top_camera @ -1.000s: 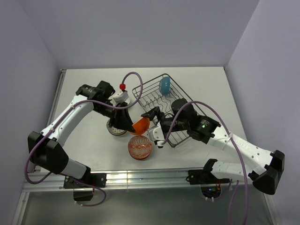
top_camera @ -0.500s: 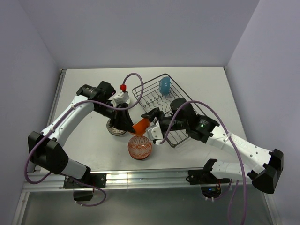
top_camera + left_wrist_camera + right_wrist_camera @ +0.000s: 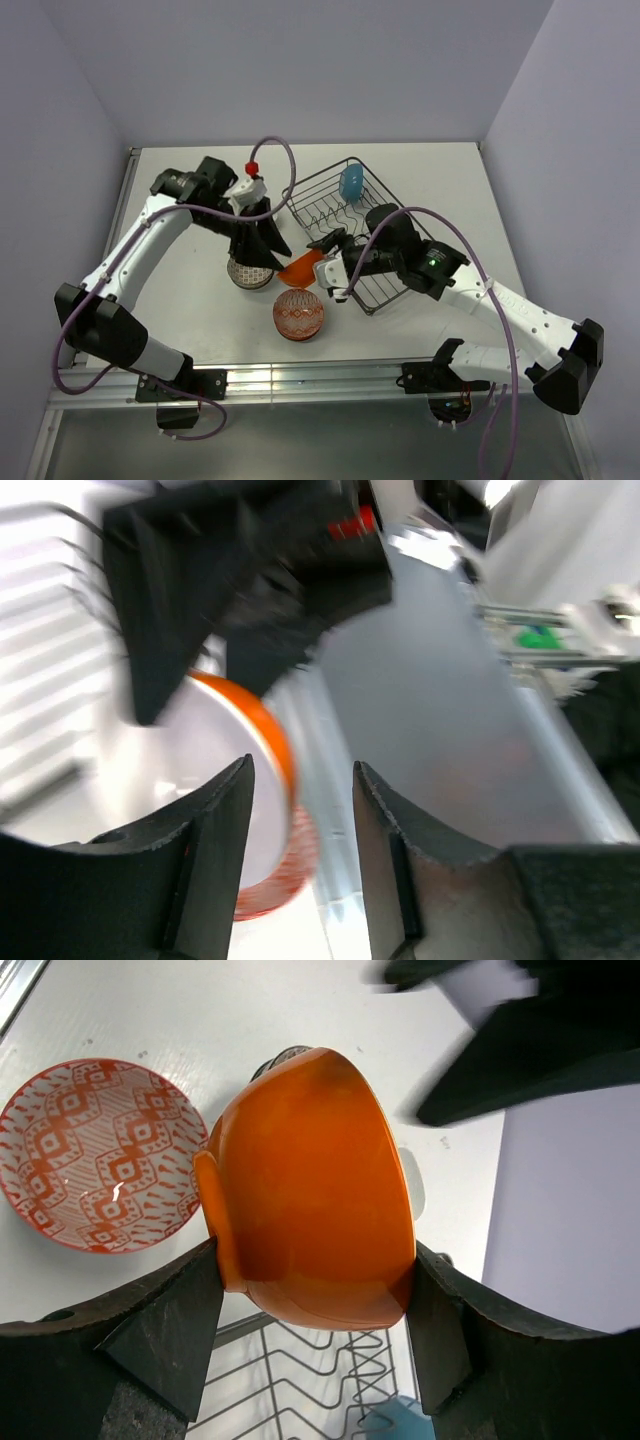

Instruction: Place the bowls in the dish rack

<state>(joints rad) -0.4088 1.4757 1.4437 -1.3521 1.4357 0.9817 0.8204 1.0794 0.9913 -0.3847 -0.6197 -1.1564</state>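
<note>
The slots beside the blue bowl (image 3: 351, 182) are below the orange bowl and farther outward, so my right gripper will next move outward, then down, and let go of the orange bowl there.
My right gripper (image 3: 312, 1290) is shut on the plain orange bowl (image 3: 310, 1185), one finger on each side, and holds it in the air beside the near left corner of the dish rack (image 3: 335, 210). In the top view the orange bowl (image 3: 300, 268) hangs at the right gripper (image 3: 320, 264). My left gripper (image 3: 262, 252) is open and empty, just left of that bowl; in its own view the left gripper (image 3: 302, 770) is apart from the blurred orange bowl (image 3: 258, 720). A blue bowl (image 3: 351, 182) stands in the rack's far end.
A red-orange patterned bowl (image 3: 298, 314) sits upright on the table in front of the held bowl and shows in the right wrist view (image 3: 95, 1155). A dark patterned bowl (image 3: 250, 274) sits under the left gripper. Rack wires (image 3: 300, 1390) lie below the held bowl.
My left gripper has let go of the orange bowl and drawn back up and to the left. The right gripper keeps the bowl and has tilted it slightly.
</note>
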